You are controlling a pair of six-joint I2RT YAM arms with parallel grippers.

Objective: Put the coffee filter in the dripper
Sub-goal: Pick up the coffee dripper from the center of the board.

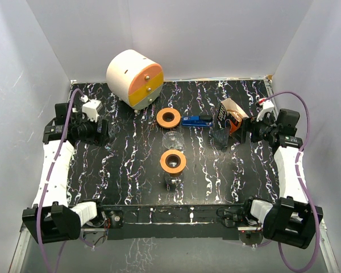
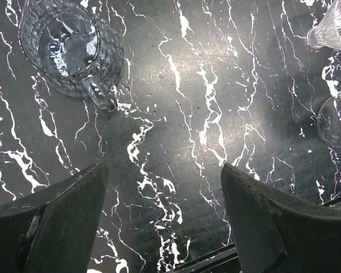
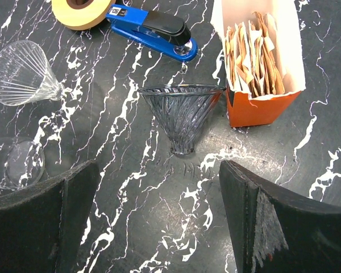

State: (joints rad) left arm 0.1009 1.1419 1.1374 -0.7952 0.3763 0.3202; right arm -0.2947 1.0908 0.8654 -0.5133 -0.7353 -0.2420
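Observation:
My right gripper is going to swing over past the stapler next, turn, and come down onto the dripper rim's stapler-side edge point(image 1: 181, 134) point(image 3: 38, 48), because there are wooden rings on both sides of the clear ribbed dripper.
A smoky glass dripper point(image 3: 181, 114) lies on its side on the black marble table, wide mouth to the back; it also shows in the top view point(image 1: 221, 137). Right beside it is an orange-and-white box point(image 3: 262, 102) holding several brown paper coffee filters point(image 3: 253, 52); the box shows in the top view point(image 1: 232, 114). My right gripper point(image 3: 159, 168) is open and empty, just short of the dripper, at the table's right point(image 1: 245, 130). My left gripper point(image 2: 163, 170) is open and empty over bare table at the left point(image 1: 102, 132).
A blue stapler point(image 1: 196, 120), two orange wooden rings point(image 1: 168, 118) point(image 1: 173, 161), a clear ribbed dripper point(image 1: 173, 139) and a glass point(image 1: 173, 180) sit mid-table. A white round drawer box point(image 1: 134, 78) stands at the back. A glass mug point(image 2: 71, 45) lies ahead of my left gripper.

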